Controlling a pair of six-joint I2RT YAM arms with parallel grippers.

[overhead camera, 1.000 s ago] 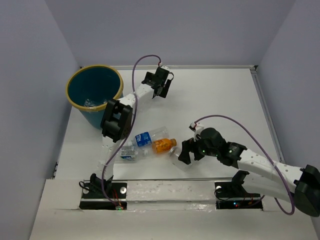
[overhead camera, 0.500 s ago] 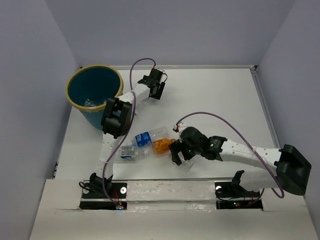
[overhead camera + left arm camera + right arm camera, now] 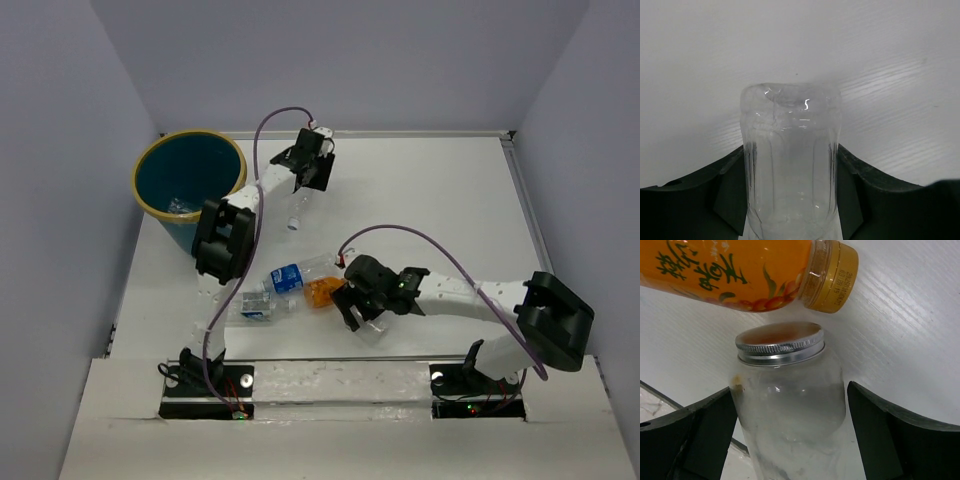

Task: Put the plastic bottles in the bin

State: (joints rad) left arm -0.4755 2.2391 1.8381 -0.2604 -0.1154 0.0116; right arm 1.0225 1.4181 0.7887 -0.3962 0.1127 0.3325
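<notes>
Next, my left gripper will lift the capped clear bottle above the rim of the bin, carry it across and release it, since the bin's opening (image 3: 190, 178) lies to its left in the top view.
My left gripper (image 3: 303, 180) hangs over the far table, right of the bin (image 3: 160, 150), and is shut on a clear bottle (image 3: 790, 125) whose capped end (image 3: 294, 222) points down. My right gripper (image 3: 791, 390) is open around a clear jar-like bottle (image 3: 790, 410) with a silver lid; a gap shows at its right finger (image 3: 875, 425). Just beyond that lid lies the orange-liquid bottle (image 3: 735, 270). In the top view the orange bottle (image 3: 322, 291) lies beside two blue-labelled bottles (image 3: 290, 276) (image 3: 257, 306).
The teal bin with a yellow rim stands at the far left corner, with a clear bottle (image 3: 180, 207) lying inside it. The left arm's elbow (image 3: 222, 238) hangs close to the bin's wall. A raised ledge (image 3: 330, 382) runs along the near edge.
My left gripper has shut on the clear bottle and shifted slightly left with it. My right arm has slid left to the lidded jar, and its jaws have narrowed around it.
</notes>
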